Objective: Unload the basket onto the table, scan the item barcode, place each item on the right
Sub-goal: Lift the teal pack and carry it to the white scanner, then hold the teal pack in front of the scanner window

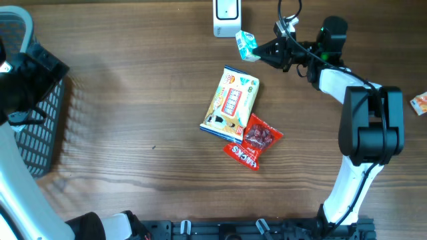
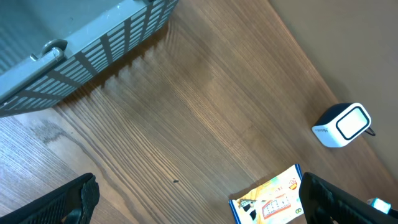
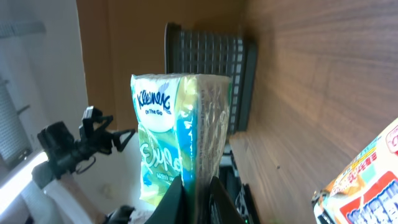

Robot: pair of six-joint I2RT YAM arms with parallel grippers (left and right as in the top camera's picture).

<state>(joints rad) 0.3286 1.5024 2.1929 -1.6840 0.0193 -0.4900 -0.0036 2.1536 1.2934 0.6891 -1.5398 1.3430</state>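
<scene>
My right gripper turns beside the scanner (image 1: 227,18) next, then swings down to release the pack beside the small orange item (image 1: 419,103), which lies clear of the packets.
My right gripper (image 1: 263,52) is shut on a green-and-white Kleenex tissue pack (image 1: 245,45), held off the table just right of the white barcode scanner (image 1: 227,18) at the far edge. In the right wrist view the tissue pack (image 3: 177,124) stands upright, its lower edge pinched between the two fingers of the gripper (image 3: 198,194). My left gripper (image 2: 199,200) hangs wide open above bare wood at the left, holding nothing. The scanner (image 2: 343,124) also shows in the left wrist view, at the right.
A yellow snack packet (image 1: 231,103) and a red packet (image 1: 253,141) lie mid-table, overlapping. A grey slatted basket (image 1: 40,127) stands at the left edge. A small orange item (image 1: 420,102) lies at the right edge.
</scene>
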